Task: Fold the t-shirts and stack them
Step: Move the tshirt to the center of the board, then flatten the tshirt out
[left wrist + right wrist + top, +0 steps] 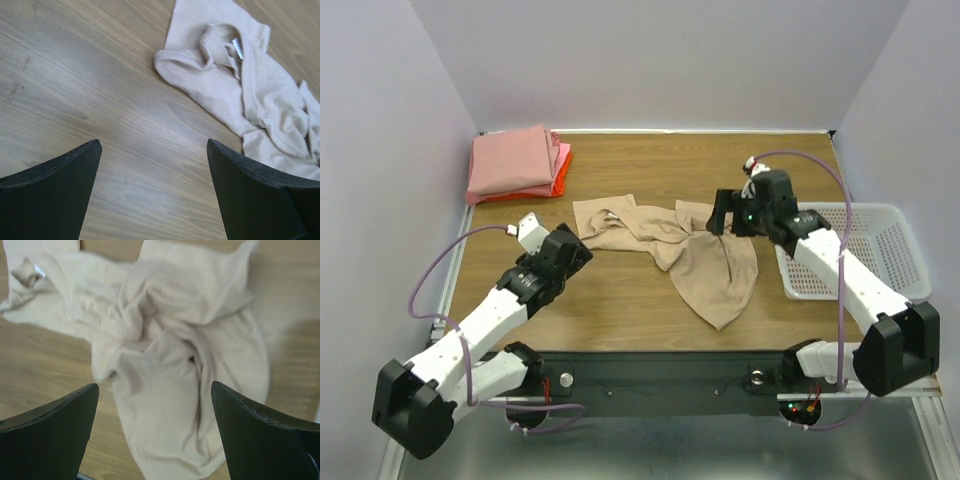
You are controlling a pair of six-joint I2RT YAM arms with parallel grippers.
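My left gripper needs to move outward and down onto the collar's raised edge (601, 223) (205, 49) next and close there, because its fingers have only bare wood between them.
A tan t-shirt (680, 250) lies crumpled and unfolded in the middle of the wooden table, and shows in the left wrist view (240, 85) and the right wrist view (170, 365). Folded salmon-pink and orange-red t-shirts (517, 163) form a stack at the back left. My right gripper (724, 216) hovers open over the shirt's right part, nothing between its fingers (155, 390). My left gripper (582, 248) is open above bare wood just left of the shirt's collar end (152, 150).
A white mesh basket (890, 245) stands at the right edge, partly under the right arm. Grey walls close in the table on three sides. A black bar with the arm bases runs along the near edge (660, 375).
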